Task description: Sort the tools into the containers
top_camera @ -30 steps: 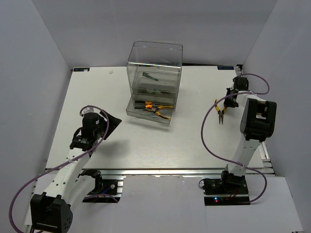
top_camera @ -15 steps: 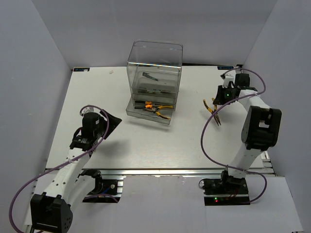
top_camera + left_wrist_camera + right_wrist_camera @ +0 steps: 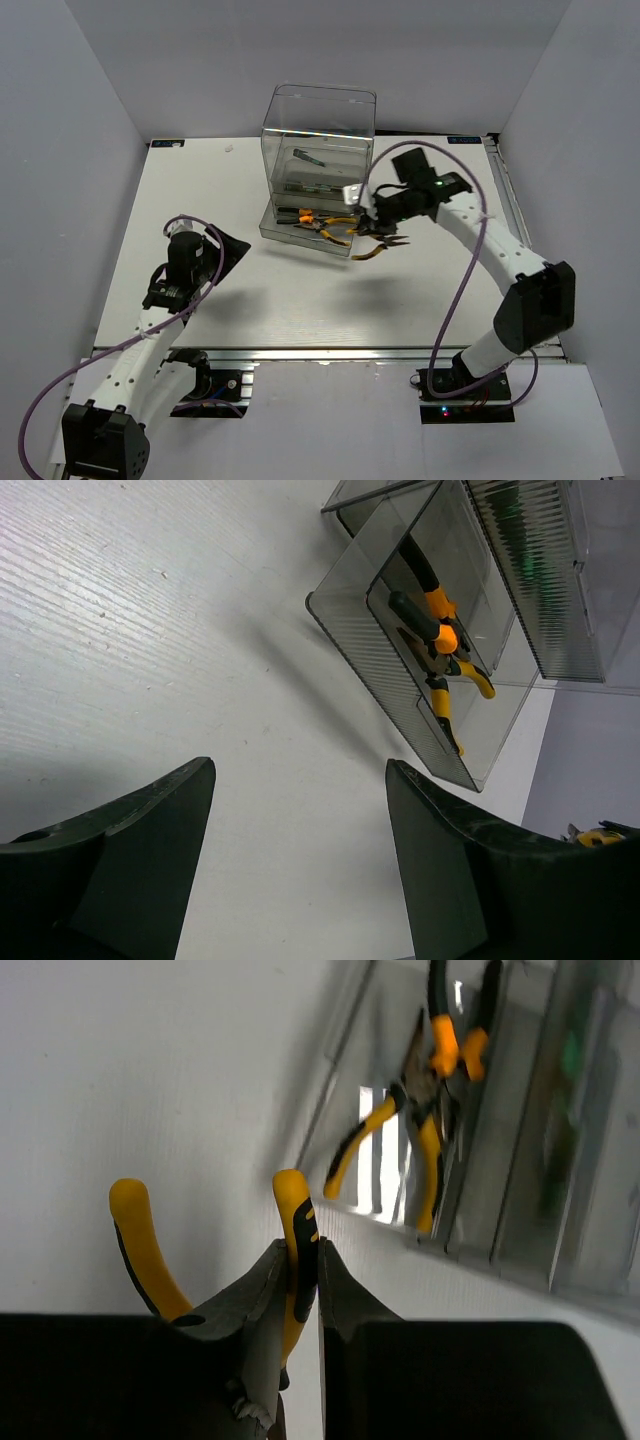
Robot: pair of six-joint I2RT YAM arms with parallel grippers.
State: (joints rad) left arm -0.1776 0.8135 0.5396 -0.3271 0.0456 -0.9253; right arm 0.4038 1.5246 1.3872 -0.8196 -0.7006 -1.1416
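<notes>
I should move my right gripper to the left in the top view over the cabinet's open bottom drawer (image 3: 283, 232) and release the pliers, since similar pliers lie there.
My right gripper (image 3: 303, 1250) is shut on one handle of yellow-and-black pliers (image 3: 291, 1200), carried above the table just right of the cabinet's open bottom drawer (image 3: 283, 232). The top view shows the held pliers (image 3: 374, 248) hanging under my right gripper (image 3: 377, 230). More pliers (image 3: 325, 225) lie in that drawer, which also shows in the left wrist view as the drawer (image 3: 365, 645) with its pliers (image 3: 437, 635). A slim dark tool (image 3: 308, 158) lies in an upper drawer. My left gripper (image 3: 300, 775) is open and holds nothing, low over bare table left of the cabinet.
The clear cabinet (image 3: 320, 110) stands at the back middle of the white table (image 3: 300, 290). Grey walls close in the left, right and back. Purple cables loop beside both arms.
My right arm has swung from the far right of the table leftward with the pliers, ending beside the open drawer. The left arm has not moved.
</notes>
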